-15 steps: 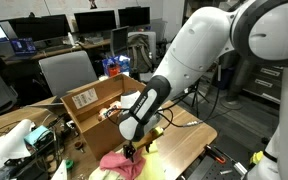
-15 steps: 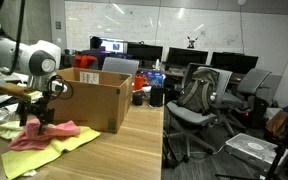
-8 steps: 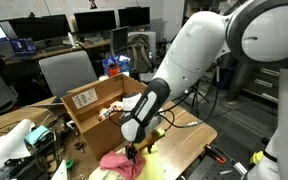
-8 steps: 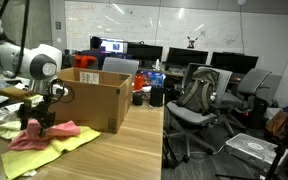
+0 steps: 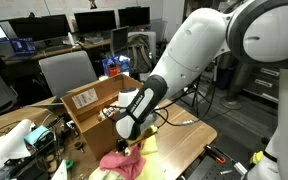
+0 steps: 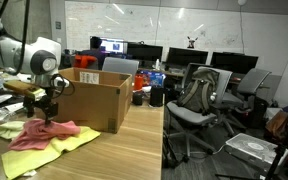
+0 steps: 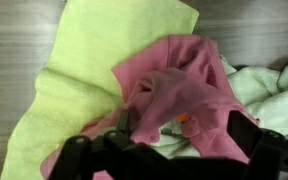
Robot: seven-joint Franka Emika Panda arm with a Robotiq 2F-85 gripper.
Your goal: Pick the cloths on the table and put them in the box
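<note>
I should move my gripper down next onto the raised fold of pink cloth [image 6: 46, 134] [image 7: 179, 85] just below it, because my open fingers are already on both sides of that fold.
A bright pink cloth [image 7: 179, 85] lies crumpled on a pale yellow cloth [image 7: 94, 60] on the wooden table [image 5: 189, 140]. Another pale cloth [image 7: 274, 90] pokes out beside it. Both exterior views show the pink cloth [image 5: 121, 163] [image 6: 46, 134] and the yellow cloth [image 6: 59, 150] next to the brown cardboard box [image 5: 89, 105] [image 6: 94, 100]. My gripper [image 7: 184, 128] [image 6: 46, 110] [image 5: 130, 138] hangs just above the pink cloth, open. Its fingers straddle the pink folds without holding them.
A white rounded object [image 5: 9, 145] and cluttered gear sit at the table's end beyond the cloths. Office chairs [image 5: 69, 72] [image 6: 199, 95] and desks with monitors stand behind the table. The table edge [image 6: 159, 150] runs alongside the box.
My gripper has risen a little from the pink cloth and stayed open. The cloths lie where they were.
</note>
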